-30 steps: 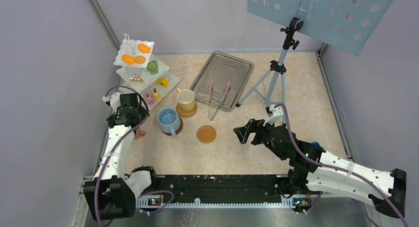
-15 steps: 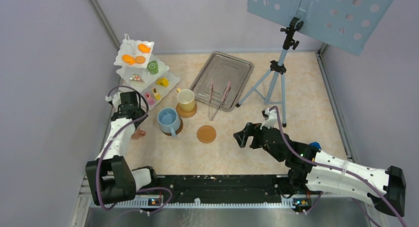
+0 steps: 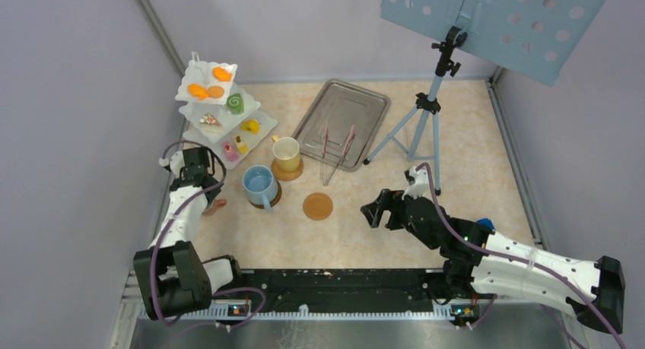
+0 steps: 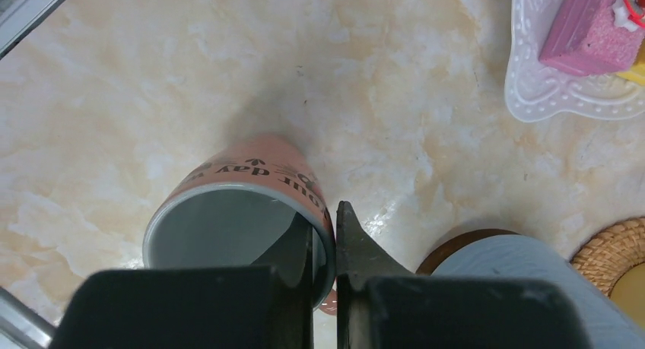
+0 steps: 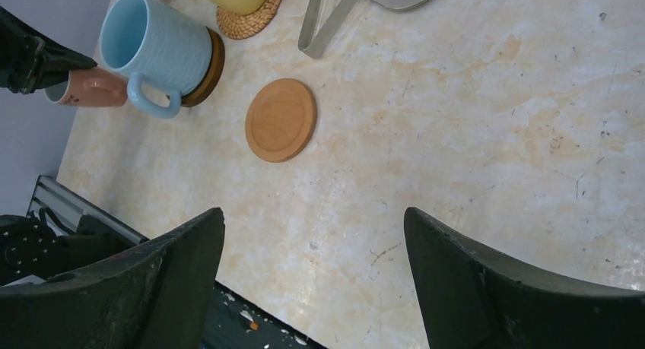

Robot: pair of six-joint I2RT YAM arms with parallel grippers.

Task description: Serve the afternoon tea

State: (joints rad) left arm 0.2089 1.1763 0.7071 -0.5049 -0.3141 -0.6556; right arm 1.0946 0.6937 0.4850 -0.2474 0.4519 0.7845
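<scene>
The other coasters hold cups. My left gripper should next rise, carry the pink cup past the blue one and lower it onto the bare brown coaster (image 3: 318, 206).
A pink cup (image 4: 228, 174) stands on the table at the left, next to a blue cup (image 3: 259, 183) on a brown coaster. My left gripper (image 4: 323, 216) is shut on the pink cup's rim, one finger inside and one outside. A yellow cup (image 3: 287, 152) rests on a woven coaster. A bare brown coaster (image 3: 318, 206) lies mid-table. My right gripper (image 5: 313, 212) hangs open over bare table, right of that coaster (image 5: 281, 119). The white three-tier stand (image 3: 258, 136) at the back left carries orange biscuits (image 3: 205, 90), a green swirl roll (image 3: 234, 103) and a pink slice (image 4: 586, 30).
A metal tray (image 3: 357, 106) lies at the back centre with pink tongs (image 3: 337, 153) resting over its near edge. A blue tripod (image 3: 426, 121) holding a perforated blue panel (image 3: 487, 14) stands at the back right. Walls close in on both sides.
My left gripper has gone from wide open to shut on the pink cup's rim. The left arm moved down a little. The right arm barely moved.
</scene>
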